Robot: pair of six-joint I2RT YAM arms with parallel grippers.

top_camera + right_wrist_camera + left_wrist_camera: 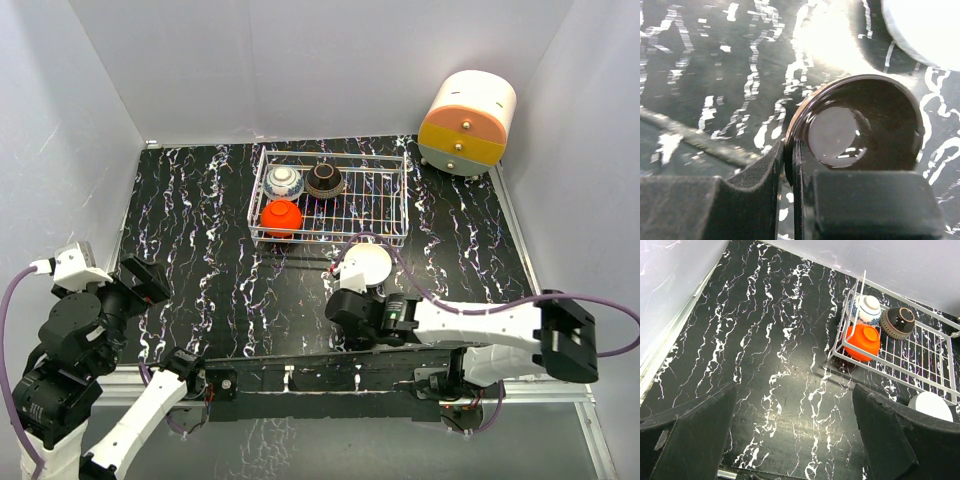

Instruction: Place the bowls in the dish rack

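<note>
I will next lift my right gripper outward, turn the black bowl (pixel 860 125) over and let it go on the empty bottom of the rack beside the red bowl.
The white wire dish rack (pixel 380 195) stands at the back middle. In its left part, upside down, are a blue-and-white bowl (pixel 284 181), a dark bowl with a tan foot (pixel 325 180) and a red bowl (pixel 281 216). All three show in the left wrist view too, the red one (pixel 862 341) nearest. A plain white bowl (pixel 366 264) sits on the table just in front of the rack. My right gripper (pixel 789 150) is shut on the rim of a glossy black bowl (pixel 860 125), next to the white bowl (pixel 925 30). My left gripper (pixel 795 435) is open and empty over the near left table.
A cream-and-orange round drawer unit (pixel 467 122) stands at the back right corner. White walls close the table at the back and sides. The right part of the rack floor (pixel 920 357) holds nothing. The right arm (pixel 480 322) lies across the near edge.
</note>
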